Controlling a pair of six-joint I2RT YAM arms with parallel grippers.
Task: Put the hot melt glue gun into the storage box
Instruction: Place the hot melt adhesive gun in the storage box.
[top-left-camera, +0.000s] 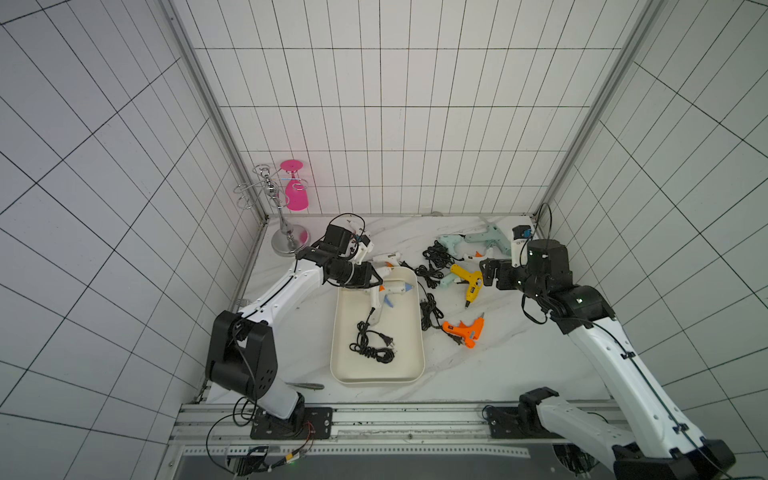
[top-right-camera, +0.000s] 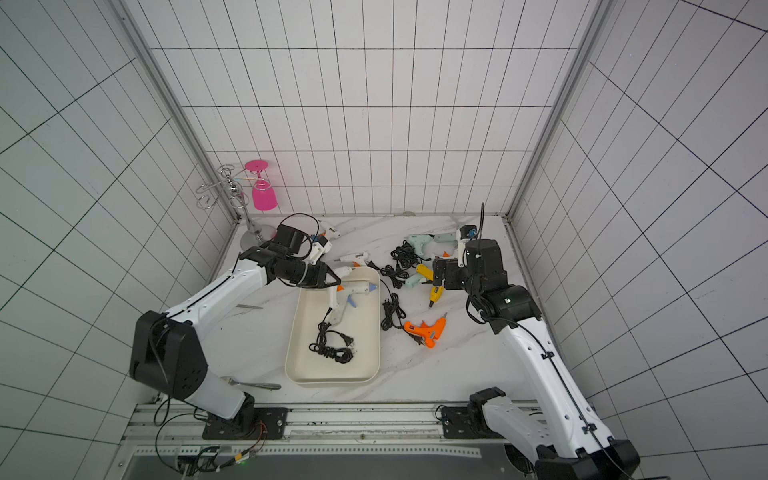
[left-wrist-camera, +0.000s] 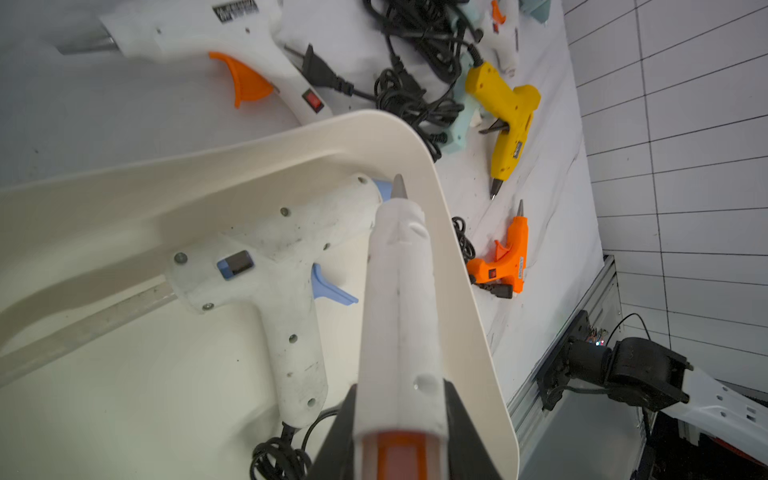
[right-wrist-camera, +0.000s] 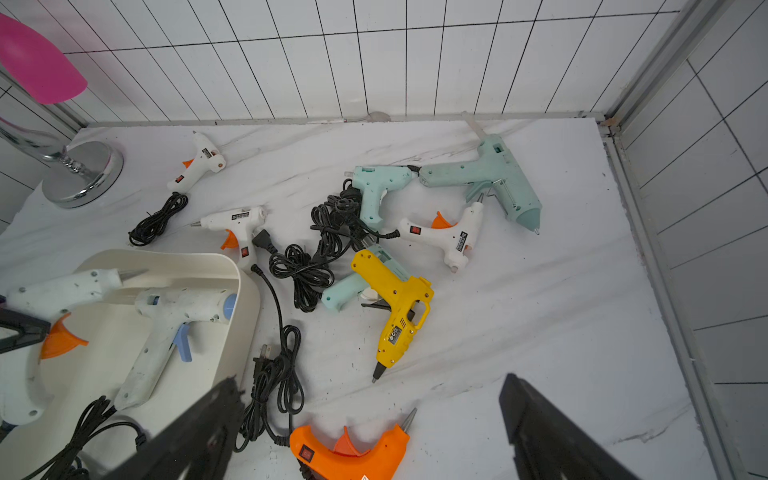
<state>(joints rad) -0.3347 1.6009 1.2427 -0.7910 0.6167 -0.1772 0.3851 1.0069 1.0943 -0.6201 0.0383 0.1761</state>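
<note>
Bare box bottom lies below between the blue-triggered gun's handle and the side of the box under my arm, so my left gripper lowers there and releases next.
The cream-white storage box (top-left-camera: 374, 372) (top-right-camera: 328, 372) (left-wrist-camera: 291, 137) (right-wrist-camera: 245, 282) lies mid-table. Inside it lie a white glue gun with a blue trigger (top-left-camera: 392, 287) (left-wrist-camera: 266, 253) and its coiled black cord. My left gripper (top-left-camera: 376, 279) (top-right-camera: 332, 277) (left-wrist-camera: 401, 386) is shut on a white hot melt glue gun with an orange trigger (top-left-camera: 384, 271) (left-wrist-camera: 399, 291), held over the box's far end. To the right of the box my right gripper (top-left-camera: 485, 273) (top-right-camera: 439, 272) (right-wrist-camera: 368, 390) hangs open and empty above a yellow glue gun (top-left-camera: 469, 280) (right-wrist-camera: 395, 307). An orange glue gun (top-left-camera: 465, 330) (right-wrist-camera: 349, 455) lies nearer the front.
Teal glue guns (top-left-camera: 490, 239), small white ones (right-wrist-camera: 451, 237) and tangled black cords (top-left-camera: 434, 257) crowd the far right of the table. A chrome glass rack (top-left-camera: 284, 224) with a pink glass (top-left-camera: 296, 191) stands at the far left corner. A fork (top-left-camera: 307, 385) lies front left.
</note>
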